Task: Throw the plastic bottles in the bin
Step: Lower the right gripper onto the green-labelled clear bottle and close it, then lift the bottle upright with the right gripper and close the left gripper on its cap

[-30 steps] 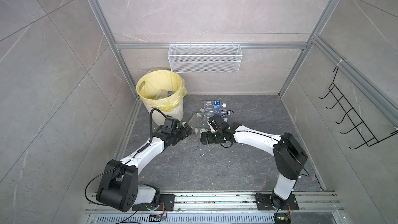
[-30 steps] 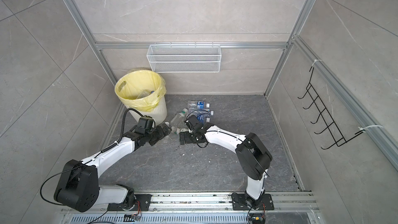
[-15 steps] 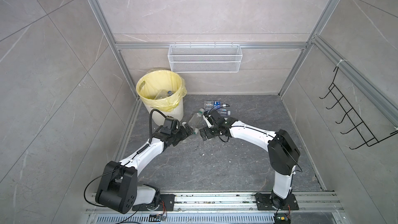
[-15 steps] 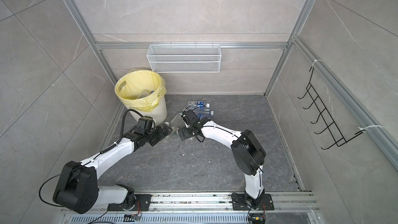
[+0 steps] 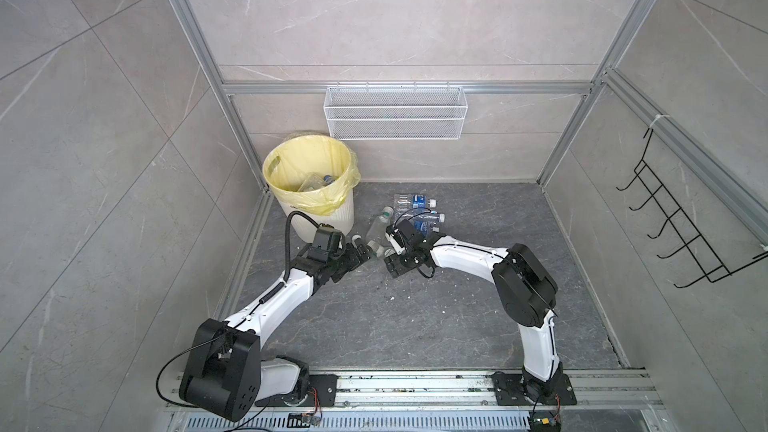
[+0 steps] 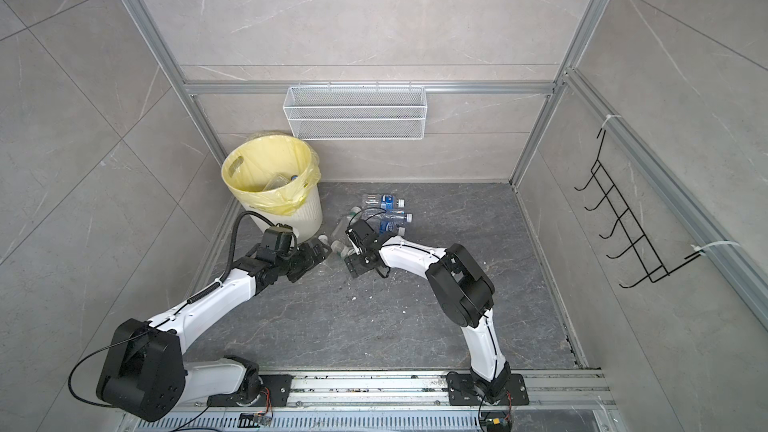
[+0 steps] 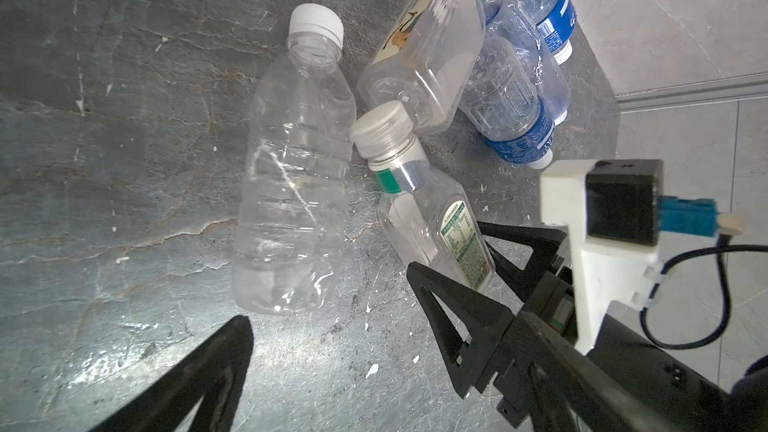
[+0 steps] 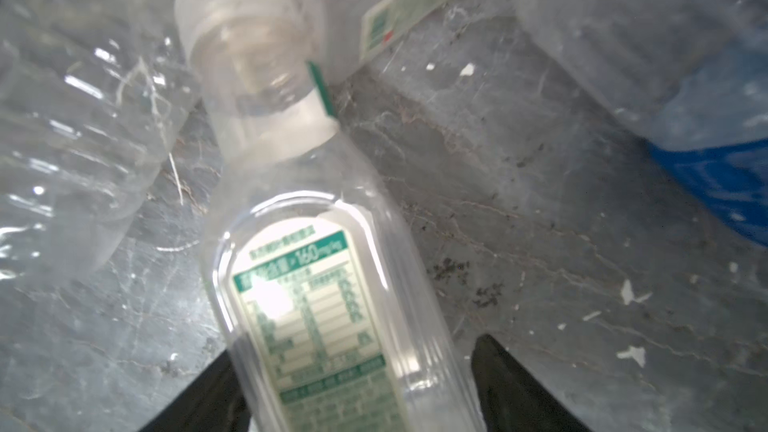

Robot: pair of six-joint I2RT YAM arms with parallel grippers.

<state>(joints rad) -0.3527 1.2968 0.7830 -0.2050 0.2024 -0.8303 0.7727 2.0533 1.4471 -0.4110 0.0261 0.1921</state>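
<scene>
My left gripper needs to lift next and move across to close around the green-labelled bottle's capped neck [image 5: 374,248] [image 7: 394,146], which lies toward my right gripper, free of its fingers.
Several clear plastic bottles [image 5: 415,201] lie on the dark floor right of the bin [image 5: 328,222], a cream bucket with a yellow bag. My right gripper [image 5: 386,253] [image 8: 353,351] holds the base of a clear green-labelled bottle [image 7: 432,222] [image 8: 316,284], a finger against each side; the left wrist view shows that grip [image 7: 446,247]. My left gripper [image 5: 361,251] is open, facing it, just short of an unlabelled clear bottle [image 7: 291,201]. Both of its fingers [image 7: 216,367] show in the left wrist view. A square bottle [image 7: 424,72] and blue-labelled bottles [image 7: 515,118] lie behind.
Some bottles [image 5: 316,182] lie inside the bin. A white wire mesh basket [image 5: 395,112] hangs on the back wall and a black hook rack [image 5: 681,218] on the right wall. Both arm bases sit on a front rail [image 5: 415,384].
My right gripper has reached toward the bottle pile and narrowed its jaws round the green-labelled bottle. The left arm has stayed put, open.
</scene>
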